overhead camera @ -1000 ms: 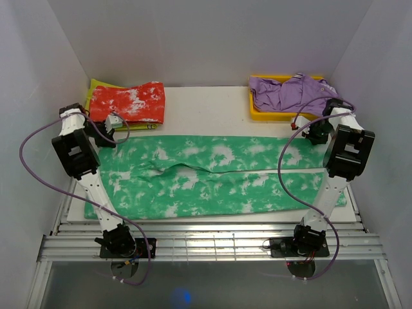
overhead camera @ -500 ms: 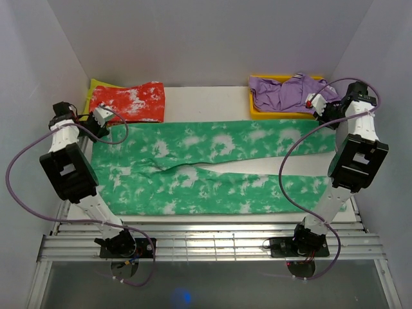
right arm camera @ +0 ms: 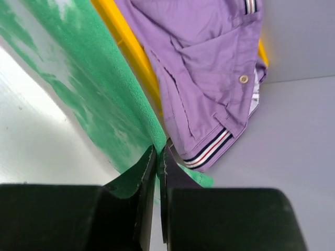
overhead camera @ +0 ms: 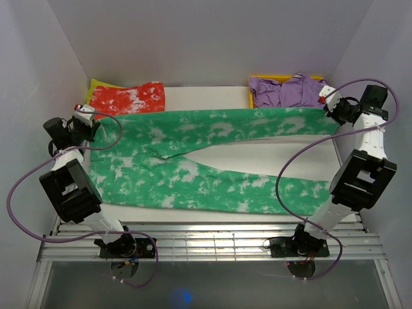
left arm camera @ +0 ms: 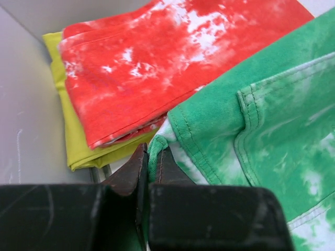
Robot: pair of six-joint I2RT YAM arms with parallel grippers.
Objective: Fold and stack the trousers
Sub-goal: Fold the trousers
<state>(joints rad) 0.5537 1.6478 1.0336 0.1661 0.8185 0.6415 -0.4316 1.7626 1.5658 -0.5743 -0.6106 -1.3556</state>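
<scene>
My left gripper carries the waistband back and down onto the trousers' near waist end next, then releases. That end lies flat below it and back toward the base.
The green tie-dye trousers lie spread across the white table, waist at the left, two legs running right. My left gripper is shut on the waistband corner at the far left and holds it up. My right gripper is shut on the hem of the far leg at the far right, lifted beside the yellow tray. The far leg is stretched taut between the two grippers along the back. The near leg lies flat toward the front right.
A folded red-and-white garment on a yellow one sits at the back left, right by my left gripper. A purple garment fills a yellow tray at the back right. Grey walls stand close on both sides.
Both grippers have lifted and moved outward and toward the back, pulling the far edge of the trousers up and back. The far leg now reaches the tray and the red garment.
</scene>
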